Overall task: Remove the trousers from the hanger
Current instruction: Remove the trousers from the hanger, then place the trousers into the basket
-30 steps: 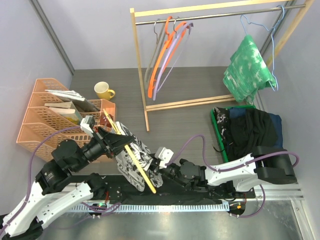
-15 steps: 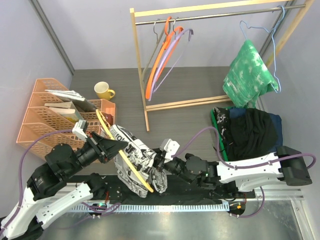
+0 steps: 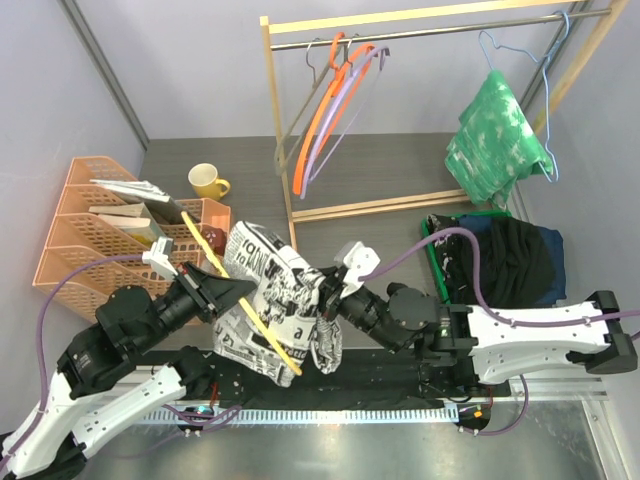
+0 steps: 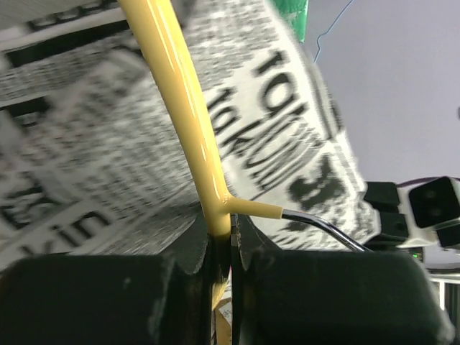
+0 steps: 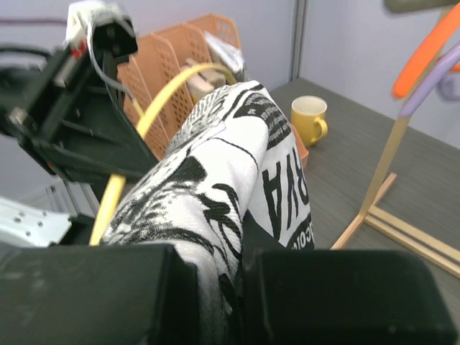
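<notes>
Next, my right gripper pulls the trousers off the hanger to the right in the top view and releases them over the green bin [image 3: 495, 260], where other trousers lie.
The white newspaper-print trousers [image 3: 272, 292] drape over a yellow hanger [image 3: 255, 318] held above the table's near edge. My left gripper [image 3: 226, 289] is shut on the hanger's neck [image 4: 215, 208], just below where its metal hook [image 4: 323, 226] branches off. My right gripper [image 3: 330, 302] is shut on a fold of the same trousers [image 5: 215, 165], on their right side. Green-and-white mottled trousers [image 3: 495, 135] hang from a blue wire hanger [image 3: 520, 55] on the rail. Black and navy trousers [image 3: 500, 255] lie piled in a green bin at the right.
A wooden clothes rack [image 3: 285, 150] stands at the back with orange and lilac hangers [image 3: 325, 110] on its rail. A yellow mug [image 3: 207, 181] and an orange file rack [image 3: 90, 230] stand at the left. The green bin's rim [image 3: 432, 270] lies beside my right arm.
The right gripper has risen and moved away from the near edge, and the left has sunk a little and moved slightly left with the hanger. The newspaper-print trousers now hang higher and more spread out. The hangers on the rail have swung.
</notes>
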### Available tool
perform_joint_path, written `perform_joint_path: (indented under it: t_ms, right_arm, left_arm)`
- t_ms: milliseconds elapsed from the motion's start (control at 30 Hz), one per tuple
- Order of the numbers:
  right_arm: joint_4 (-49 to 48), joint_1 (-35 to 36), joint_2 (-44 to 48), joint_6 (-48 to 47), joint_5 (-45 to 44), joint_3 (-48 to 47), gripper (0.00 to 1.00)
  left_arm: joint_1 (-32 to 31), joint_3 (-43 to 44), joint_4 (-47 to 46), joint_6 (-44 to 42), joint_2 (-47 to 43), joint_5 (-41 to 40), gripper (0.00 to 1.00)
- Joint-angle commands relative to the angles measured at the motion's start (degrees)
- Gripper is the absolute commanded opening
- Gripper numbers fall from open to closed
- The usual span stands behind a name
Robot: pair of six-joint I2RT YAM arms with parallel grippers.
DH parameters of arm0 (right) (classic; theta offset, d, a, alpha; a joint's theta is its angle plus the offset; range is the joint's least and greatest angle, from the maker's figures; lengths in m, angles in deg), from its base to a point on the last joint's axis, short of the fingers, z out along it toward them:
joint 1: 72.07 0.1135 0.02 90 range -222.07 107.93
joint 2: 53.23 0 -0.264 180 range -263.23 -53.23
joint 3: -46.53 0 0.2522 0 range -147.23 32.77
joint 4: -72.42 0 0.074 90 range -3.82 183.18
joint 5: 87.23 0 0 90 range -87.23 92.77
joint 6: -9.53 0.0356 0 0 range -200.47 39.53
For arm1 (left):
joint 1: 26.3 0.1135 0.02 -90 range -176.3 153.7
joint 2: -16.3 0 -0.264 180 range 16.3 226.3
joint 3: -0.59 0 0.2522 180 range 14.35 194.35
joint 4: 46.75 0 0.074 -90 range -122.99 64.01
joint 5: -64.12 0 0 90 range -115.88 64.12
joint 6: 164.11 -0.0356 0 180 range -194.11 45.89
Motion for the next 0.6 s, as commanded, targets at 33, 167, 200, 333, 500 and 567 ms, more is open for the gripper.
perform_joint_path:
  t_ms: [33, 167, 200, 333, 500, 567]
  right_arm:
    - [-2.98, -0.23, 5.14, 0.11, -5.45, -14.08, 0.01]
    - [0.62, -0.23, 5.58, -1.11, -5.19, -20.4, 0.01]
    - [1.15, -0.14, 5.75, -1.29, -5.01, -21.37, 0.01]
    - [6.42, -0.14, 6.8, -0.86, -4.84, -25.51, 0.01]
    - [15.72, -0.23, 10.49, 0.46, -5.71, -27.1, 0.01]
    - [20.39, -0.23, 11.81, 1.51, -6.94, -26.92, 0.01]
  left_arm:
    - [0.1, -0.59, 3.5, -6.19, 0.3, -3.26, 0.0]
    - [0.19, -0.59, 3.33, -7.33, 0.73, -3.44, 0.01]
    - [0.1, -0.51, 3.33, -7.59, 0.91, -3.36, 0.0]
    - [0.19, -0.33, 3.68, -8.65, 1.26, -3.62, 0.0]
    - [0.1, -0.24, 5.0, -9.88, 0.56, -4.67, 0.01]
    - [0.1, -0.15, 5.35, -10.32, 0.56, -4.85, 0.0]
